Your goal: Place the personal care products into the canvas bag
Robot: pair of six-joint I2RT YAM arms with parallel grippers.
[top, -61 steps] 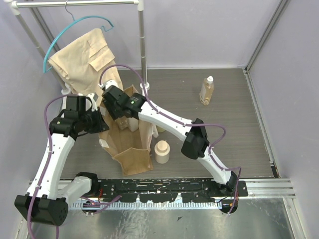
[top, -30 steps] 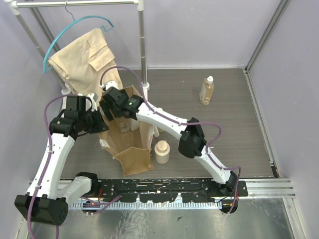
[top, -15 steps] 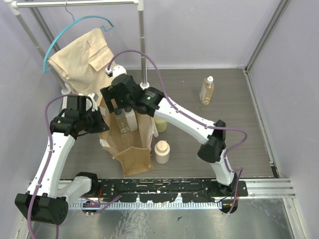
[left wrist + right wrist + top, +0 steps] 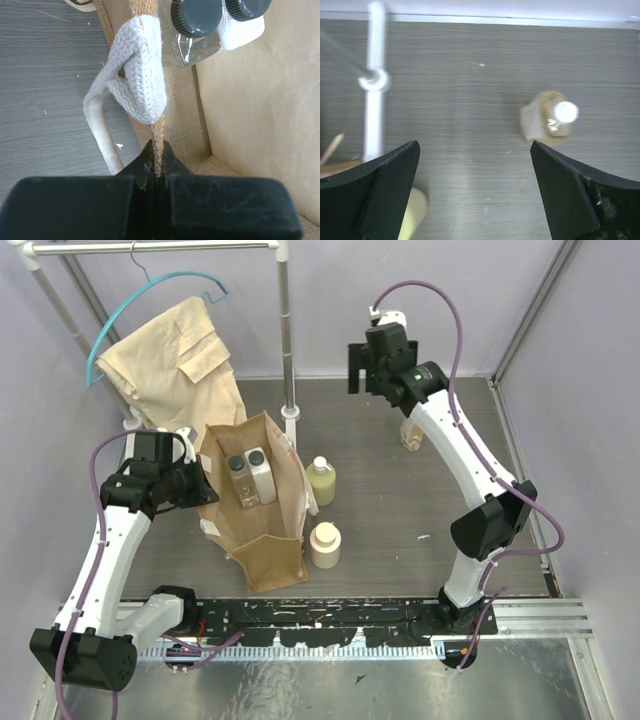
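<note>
I need to move my right gripper down and to the right in the top view, around the amber bottle's body [image 4: 411, 433] [image 4: 543, 121], because that stands below, clear of the open fingers.
The tan canvas bag [image 4: 262, 550] stands upright left of centre. Inside it stand a clear bottle with a dark cap [image 4: 238, 478] and a white bottle with a dark cap [image 4: 261, 476]; both caps show in the left wrist view [image 4: 196, 17], [image 4: 243, 20]. My left gripper [image 4: 205, 486] is shut on the bag's left rim [image 4: 160, 127], below a pale strap handle [image 4: 140, 75]. The yellow-green bottle [image 4: 320, 481] and the squat cream bottle [image 4: 325, 545] stand right of the bag. My right gripper [image 4: 474, 145] hangs open and empty at the back. The amber bottle [image 4: 550, 120] lies ahead of its right finger.
A beige garment [image 4: 175, 365] hangs on a teal hanger [image 4: 150, 300] from a white rack whose pole [image 4: 288, 340] stands just behind the bag. The rack's foot [image 4: 374, 82] shows left in the right wrist view. A metal rail [image 4: 520, 618] runs along the near edge.
My right gripper has opened, left the clear bottle in the bag, risen out and swung right to the back, near the amber bottle. The left arm has not moved.
</note>
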